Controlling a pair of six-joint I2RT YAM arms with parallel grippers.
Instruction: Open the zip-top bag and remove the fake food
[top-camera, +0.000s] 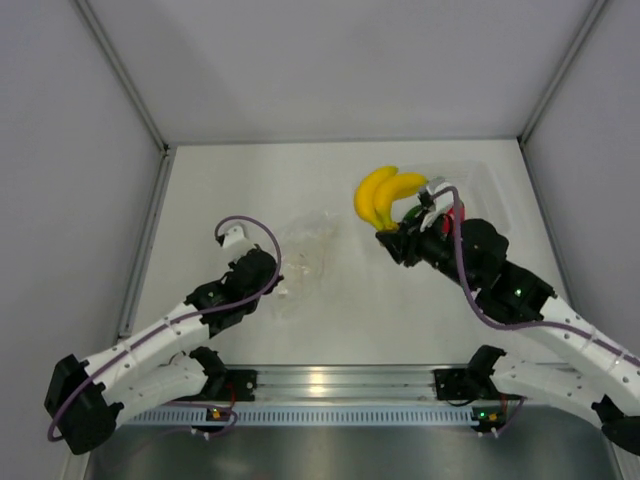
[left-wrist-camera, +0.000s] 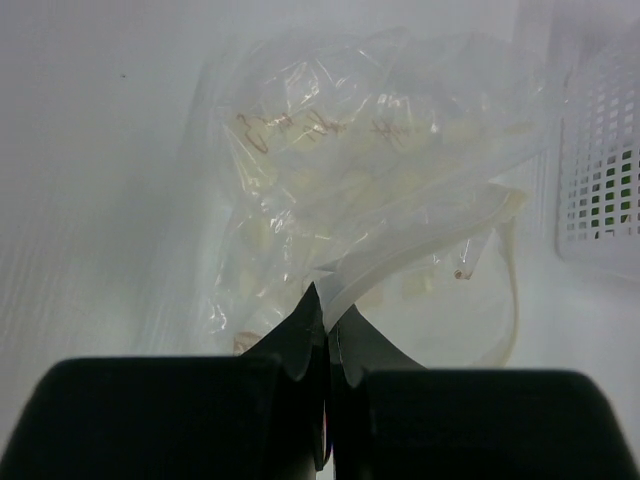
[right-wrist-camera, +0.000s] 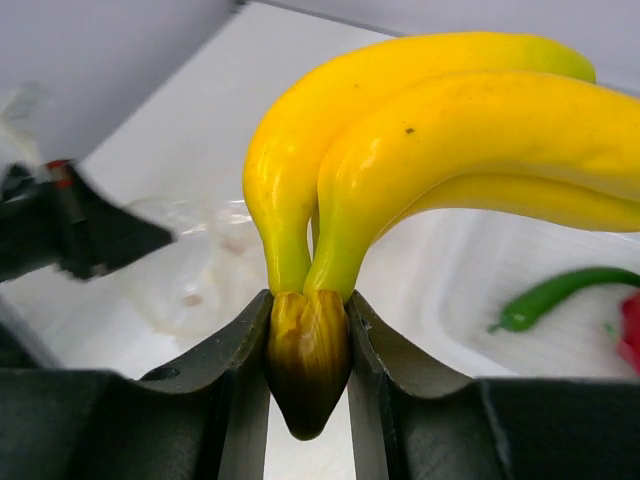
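Observation:
My right gripper should next move outward and down to release the bananas' stem across the green pepper in the clear tray, which is below and outward.
The clear crinkly zip-top bag (top-camera: 305, 262) lies on the table's middle; it fills the left wrist view (left-wrist-camera: 370, 170). My left gripper (top-camera: 279, 287) is shut on the bag's near edge strip (left-wrist-camera: 325, 300). My right gripper (top-camera: 390, 240) is shut on the brown stem (right-wrist-camera: 307, 350) of the yellow banana bunch (top-camera: 383, 195), holding it above the left edge of the clear tray (top-camera: 490, 185). The bananas fill the right wrist view (right-wrist-camera: 440, 140). A green piece (right-wrist-camera: 555, 295) and a red fruit (right-wrist-camera: 630, 330) lie in the tray; the red fruit shows beside the right wrist (top-camera: 457, 217).
Grey walls enclose the table on the left, back and right. A white mesh basket (left-wrist-camera: 600, 160) shows at the right of the left wrist view. The metal rail (top-camera: 330, 385) with the arm bases runs along the near edge.

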